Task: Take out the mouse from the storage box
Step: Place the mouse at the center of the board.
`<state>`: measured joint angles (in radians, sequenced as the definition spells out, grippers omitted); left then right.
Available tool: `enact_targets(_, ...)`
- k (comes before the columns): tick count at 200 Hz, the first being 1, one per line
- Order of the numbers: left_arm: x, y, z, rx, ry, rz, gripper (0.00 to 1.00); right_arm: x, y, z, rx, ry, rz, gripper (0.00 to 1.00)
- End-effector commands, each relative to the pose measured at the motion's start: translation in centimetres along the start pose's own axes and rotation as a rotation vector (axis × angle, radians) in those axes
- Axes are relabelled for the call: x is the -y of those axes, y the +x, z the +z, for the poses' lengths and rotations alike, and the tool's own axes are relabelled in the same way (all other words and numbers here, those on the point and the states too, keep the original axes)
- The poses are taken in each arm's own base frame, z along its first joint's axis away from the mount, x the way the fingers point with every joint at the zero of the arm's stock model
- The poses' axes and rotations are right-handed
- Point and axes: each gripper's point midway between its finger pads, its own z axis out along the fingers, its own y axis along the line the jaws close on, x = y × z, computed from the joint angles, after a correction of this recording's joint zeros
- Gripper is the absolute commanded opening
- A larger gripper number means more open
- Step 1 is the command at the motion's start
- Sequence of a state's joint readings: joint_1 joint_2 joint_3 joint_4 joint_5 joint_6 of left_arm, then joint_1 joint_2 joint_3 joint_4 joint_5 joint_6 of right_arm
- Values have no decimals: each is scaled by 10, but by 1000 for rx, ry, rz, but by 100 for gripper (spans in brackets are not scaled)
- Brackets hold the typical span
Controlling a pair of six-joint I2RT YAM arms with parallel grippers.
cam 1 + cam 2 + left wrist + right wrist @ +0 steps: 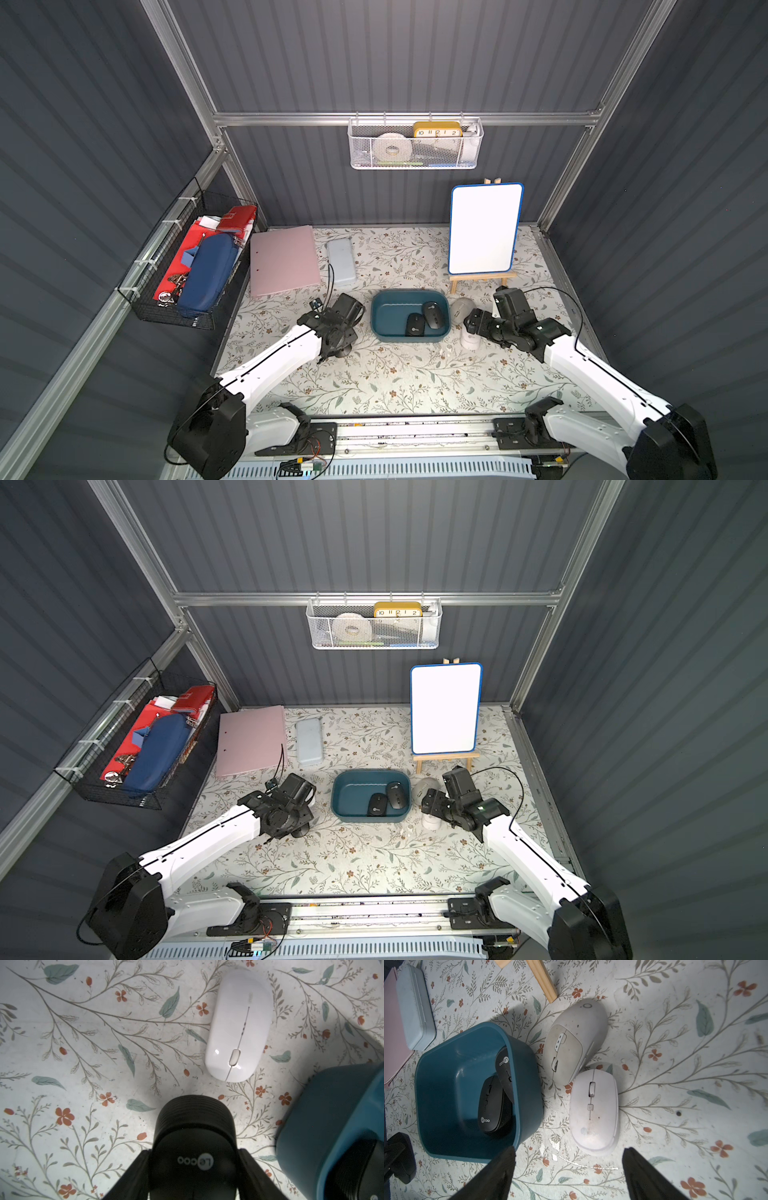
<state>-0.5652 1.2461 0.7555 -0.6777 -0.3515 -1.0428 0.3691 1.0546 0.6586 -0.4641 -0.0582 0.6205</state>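
Note:
My left gripper should next move down to the clear tabletop just below it, beside the white mouse, and release the third black mouse (193, 1126).
The dark teal storage box (390, 309) sits mid-table in both top views, with two black mice (415, 325) (432, 315) inside at its right end. My left gripper (194, 1153) is shut on a third black mouse (193, 1126), held just above the table left of the box (332, 1118). A white mouse (239, 1024) lies on the table beyond it. My right gripper (570, 1149) stands open to the right of the box (452, 1076), over a white mouse (593, 1113) on the table. A beige mouse (575, 1043) lies beside that one.
A whiteboard on a wooden easel (484, 228) stands behind the right gripper. A pale-blue case (341, 262) and a pink folder (282, 259) lie at the back left. A white mesh basket (415, 143) hangs on the back wall, and a black wire basket (191, 266) on the left wall.

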Motion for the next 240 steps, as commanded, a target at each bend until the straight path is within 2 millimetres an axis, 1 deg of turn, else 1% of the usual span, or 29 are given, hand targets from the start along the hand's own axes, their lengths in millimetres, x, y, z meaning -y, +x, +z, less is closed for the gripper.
enact_targets(1,-4,8,10,-47,20,-59,48,-5,-8,-5,29,-3,1,85)
enact_targets(19,-10,15,21,-82,8,-80,48,-5,-8,-5,28,0,1,85)
enact_targets(40,-15,18,28,-102,-6,-95,48,-5,-7,-4,27,0,0,85)
enact_targets(72,-15,20,34,-116,-9,-99,49,-5,-7,-4,26,1,1,84)
enact_targets(113,-15,21,39,-125,-19,-94,55,-5,-5,-2,17,-2,4,84)
enact_targets(134,-14,21,40,-127,-20,-89,56,-5,-4,-2,11,3,4,84)
enact_targets(168,-14,20,39,-125,-18,-92,67,-6,-5,-2,15,-1,6,84)
enact_targets(192,-14,17,36,-113,-16,-94,81,-9,-6,-4,18,-5,4,84)
enact_targets(209,-13,14,33,-105,-14,-92,86,-11,-8,-5,22,-9,4,84)
enact_targets(223,-12,10,28,-92,-11,-86,87,-12,-8,-6,25,-8,-1,84)
enact_targets(240,-13,-3,15,-33,-9,-81,88,-17,-10,-9,29,-2,-13,84)
